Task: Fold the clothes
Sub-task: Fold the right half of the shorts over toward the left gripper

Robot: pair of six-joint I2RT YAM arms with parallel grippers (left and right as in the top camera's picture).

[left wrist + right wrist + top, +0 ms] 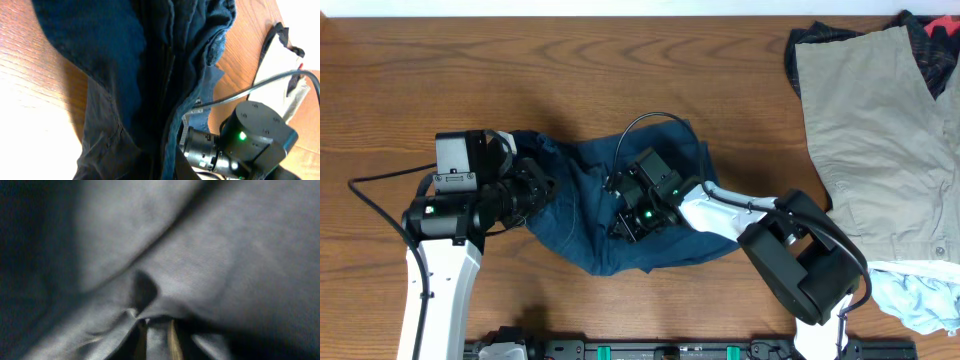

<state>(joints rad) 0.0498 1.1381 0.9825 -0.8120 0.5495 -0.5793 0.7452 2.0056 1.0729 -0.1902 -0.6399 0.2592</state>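
Observation:
Since the garment's other part lies spread, I will carry the bunched edge to the right in the overhead view, lower my left gripper over that cloth and release.
A dark blue garment (582, 215) lies crumpled on the wooden table (440, 70) at the centre. My left gripper (542, 188) is at its left edge, and the cloth rises bunched from the jaws in the left wrist view (125, 60), so it looks shut on the cloth. My right gripper (625, 215) is pressed into the middle of the garment. In the right wrist view, folds of the dark cloth (225, 255) fill the frame and are pinched together at the jaws (157, 330). The right arm's wrist (250, 135) shows close by in the left wrist view.
A pile of other clothes lies at the right: khaki shorts (870, 130) over a dark red-and-black garment (930, 40), and a pale blue-white item (920, 295) at the front right. A black cable (645, 122) arcs over the blue garment.

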